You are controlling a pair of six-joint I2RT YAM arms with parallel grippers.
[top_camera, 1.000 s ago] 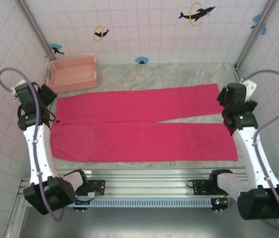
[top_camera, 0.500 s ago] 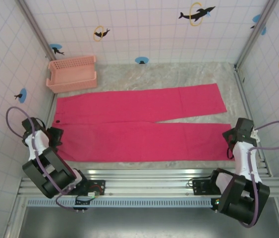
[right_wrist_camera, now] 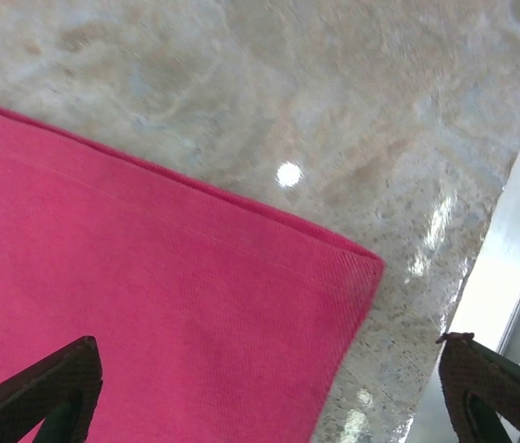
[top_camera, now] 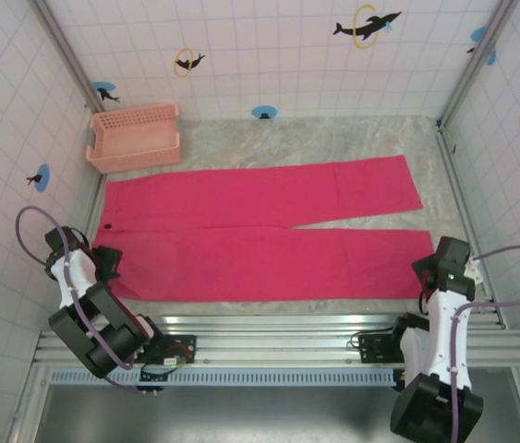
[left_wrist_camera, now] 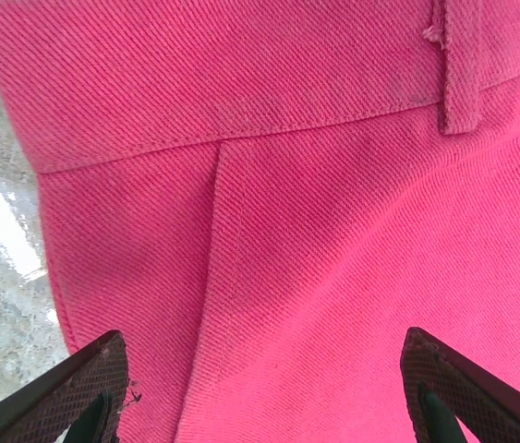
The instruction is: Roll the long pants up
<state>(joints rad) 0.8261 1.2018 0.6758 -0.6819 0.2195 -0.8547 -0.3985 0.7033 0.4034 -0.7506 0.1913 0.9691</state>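
Note:
Next, my right gripper goes down and closes on the near pants leg's edge (top_camera: 415, 294) (right_wrist_camera: 333, 365) beside the hem corner, as that edge already runs between its open fingers.
The long pants (top_camera: 260, 231) lie flat and spread on the table, waist at the left, both leg ends at the right. My left gripper (top_camera: 109, 262) hovers over the near left corner of the waist. In the left wrist view it (left_wrist_camera: 264, 369) is open, with the pants' waistband cloth (left_wrist_camera: 333, 231) under its spread fingers. My right gripper (top_camera: 433, 269) is at the near leg's hem corner. In the right wrist view it (right_wrist_camera: 269, 360) is open above that pink corner (right_wrist_camera: 149, 295), with nothing held.
A salmon-pink slatted basket (top_camera: 135, 137) stands at the back left, just beyond the waist. Bare marbled tabletop (top_camera: 333, 138) runs behind the pants. A metal frame rail (top_camera: 287, 328) borders the near edge, and a white side rail (right_wrist_camera: 518, 258) lies right of the hem.
Both arms have folded back toward the near edge and come down. The left gripper went to the near waist corner, the right from the far leg's end to the near hem corner.

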